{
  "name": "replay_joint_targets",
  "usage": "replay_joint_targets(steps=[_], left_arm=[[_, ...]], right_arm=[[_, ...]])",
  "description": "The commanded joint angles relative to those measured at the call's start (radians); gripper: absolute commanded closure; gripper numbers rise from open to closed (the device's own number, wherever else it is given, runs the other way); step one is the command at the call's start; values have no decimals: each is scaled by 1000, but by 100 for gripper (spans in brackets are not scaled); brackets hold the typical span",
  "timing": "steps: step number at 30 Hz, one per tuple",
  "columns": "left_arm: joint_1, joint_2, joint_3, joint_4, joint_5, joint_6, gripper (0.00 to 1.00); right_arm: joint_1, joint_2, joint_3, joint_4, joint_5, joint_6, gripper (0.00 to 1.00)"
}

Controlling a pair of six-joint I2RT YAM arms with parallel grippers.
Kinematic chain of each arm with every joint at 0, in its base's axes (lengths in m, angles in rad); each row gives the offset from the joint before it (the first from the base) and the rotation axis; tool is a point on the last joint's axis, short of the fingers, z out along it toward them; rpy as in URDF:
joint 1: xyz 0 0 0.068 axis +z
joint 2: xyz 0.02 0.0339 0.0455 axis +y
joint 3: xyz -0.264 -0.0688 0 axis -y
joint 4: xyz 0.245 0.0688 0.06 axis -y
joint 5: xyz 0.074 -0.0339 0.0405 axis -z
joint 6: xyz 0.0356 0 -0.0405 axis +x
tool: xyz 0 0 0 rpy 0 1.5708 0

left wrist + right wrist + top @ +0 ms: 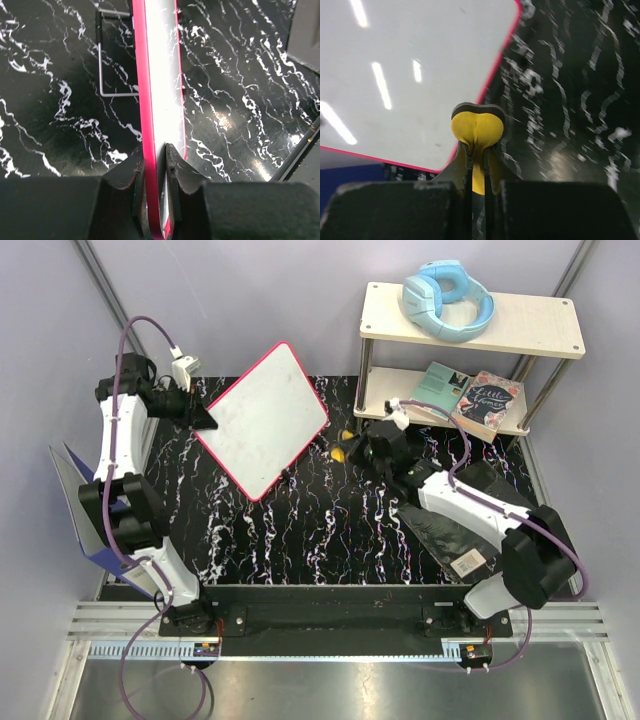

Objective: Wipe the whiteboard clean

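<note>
The right gripper brings the yellow eraser down and back onto the marbled table beside the whiteboard (265,418) next to release it, since the board's surface looks blank.
The whiteboard (265,418), white with a red-pink rim, is held tilted above the black marbled table. Its face looks blank. My left gripper (205,418) is shut on the board's left edge; in the left wrist view the rim (150,125) runs edge-on between the jaws of the left gripper (155,165). My right gripper (348,448) is shut on a yellow foam eraser with a dark felt side (478,127), just off the board's right corner (410,75). The eraser (343,445) is beside the board, apart from it.
A two-tier shelf (470,325) at the back right carries blue headphones (450,298) on top and two books (470,395) below. A black flat pad (455,530) lies under the right arm. A blue-grey folder (80,505) stands at the left edge.
</note>
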Motion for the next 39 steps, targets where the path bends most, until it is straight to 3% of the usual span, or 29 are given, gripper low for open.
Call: replay_joint_targets(steps=[1, 10, 21, 24, 29, 32, 39], left_arm=[[-4, 11, 47, 86, 63, 39, 100], [-5, 91, 101, 89, 60, 7, 100], [-7, 173, 100, 111, 41, -7, 97], [-7, 187, 92, 117, 7, 0, 93], [-7, 192, 61, 123, -41, 28, 80], [-5, 193, 50, 137, -64, 36, 75], [-5, 203, 54, 172, -107, 39, 61]], right_arm=[[-7, 9, -88, -84, -6, -53, 100], [-9, 158, -89, -67, -77, -62, 100], [-12, 365, 28, -29, -291, -44, 100], [-13, 411, 57, -29, -336, -42, 86], [-12, 423, 79, -42, -338, -50, 42], [-12, 407, 91, -84, -316, -64, 34], [-13, 362, 88, -96, -276, -82, 28]])
